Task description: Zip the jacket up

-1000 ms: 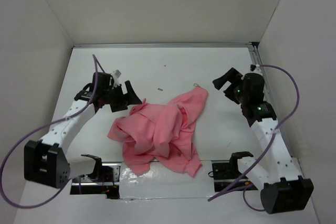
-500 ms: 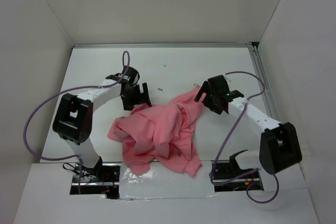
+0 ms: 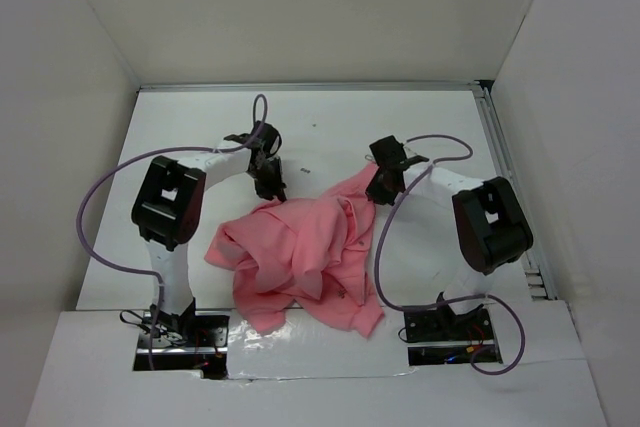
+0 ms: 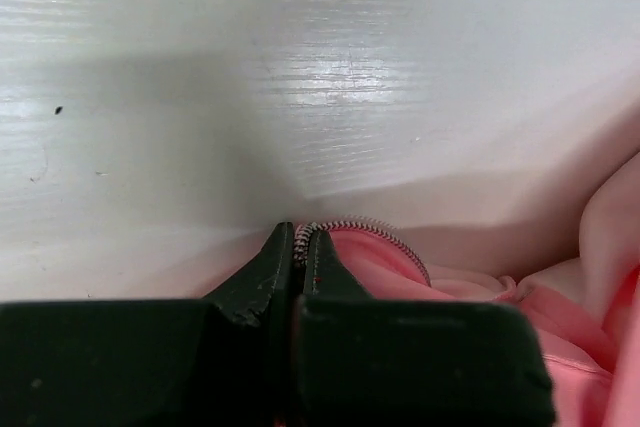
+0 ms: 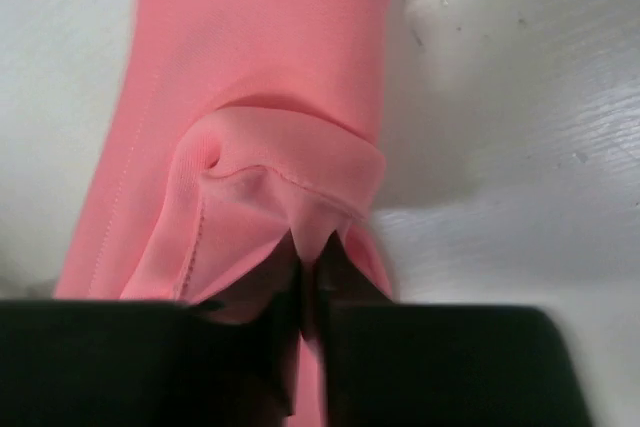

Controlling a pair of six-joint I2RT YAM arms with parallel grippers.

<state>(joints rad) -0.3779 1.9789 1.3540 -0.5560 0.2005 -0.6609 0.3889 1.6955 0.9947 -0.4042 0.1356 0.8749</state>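
My right gripper lifts the jacket's fold next, raises it high above the tabletop and releases it there. The jacket should then drop back onto the table and lie more spread out.
The salmon-pink jacket (image 3: 305, 252) lies crumpled in the middle of the white table. My left gripper (image 3: 268, 187) is at the jacket's far left edge; in the left wrist view the left gripper (image 4: 300, 239) is shut on the jacket's light zipper tape (image 4: 372, 235). My right gripper (image 3: 380, 187) is at the jacket's far right corner. The right wrist view shows the right gripper (image 5: 315, 247) shut on a pinched fold of the jacket's hemmed edge (image 5: 300, 182). The zipper slider is not visible.
White walls enclose the table (image 3: 330, 122) on three sides. Purple cables (image 3: 100, 207) loop out from both arms. A small dark speck (image 3: 306, 170) lies on the table between the grippers.
Both arms swung inward and down to the jacket's far edge. Both grippers went from open to shut on fabric: the left on the zipper edge, the right on a fold.
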